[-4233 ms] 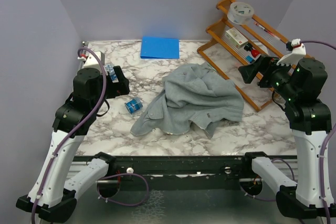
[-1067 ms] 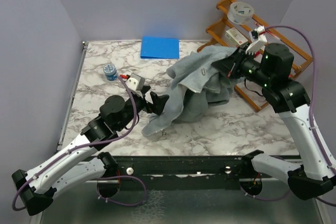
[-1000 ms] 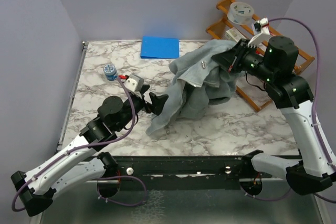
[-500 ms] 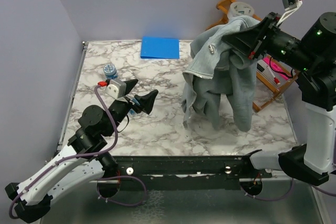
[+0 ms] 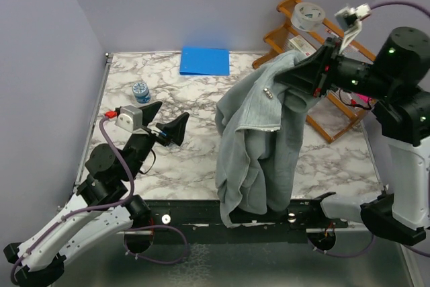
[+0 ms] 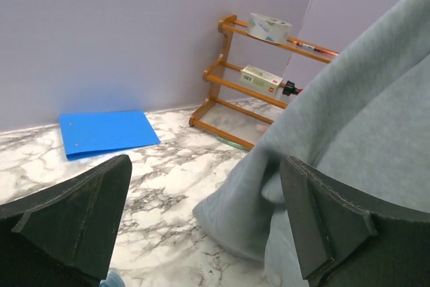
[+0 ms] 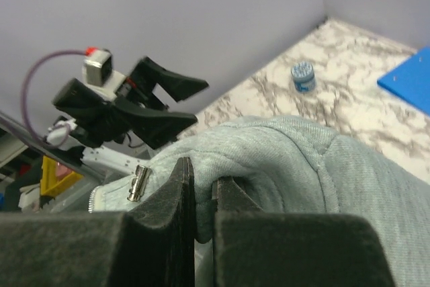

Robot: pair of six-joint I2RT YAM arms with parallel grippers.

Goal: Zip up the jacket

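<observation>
My right gripper is to lower outward toward the blue folder next, because the lower part of the jacket hangs over the near edge of the table. Then it will release the jacket's fold over the table.
The grey-green jacket point(image 5: 259, 146) hangs in the air from my right gripper point(image 5: 300, 72), which is shut on a fold of its fabric point(image 7: 203, 193) near the top. Its lower part drapes down over the table's near edge. A small metal zipper part point(image 5: 267, 93) shows on the fabric just below the grip, also in the right wrist view point(image 7: 139, 183). My left gripper point(image 5: 169, 113) is open and empty, left of the jacket and apart from it. In the left wrist view the jacket point(image 6: 356, 132) fills the right side, behind the right finger point(image 6: 336, 226).
A blue folder point(image 5: 205, 60) lies at the back of the marble table point(image 5: 168, 159). A small blue-lidded container point(image 5: 140, 91) stands at the back left. A wooden rack point(image 5: 336, 109) with a tape roll point(image 5: 309, 15) stands at the back right, behind the right arm.
My right gripper has raised the jacket off the table and brought it toward the near edge, where it hangs full length. My left arm has drawn back to the left, away from the fabric.
</observation>
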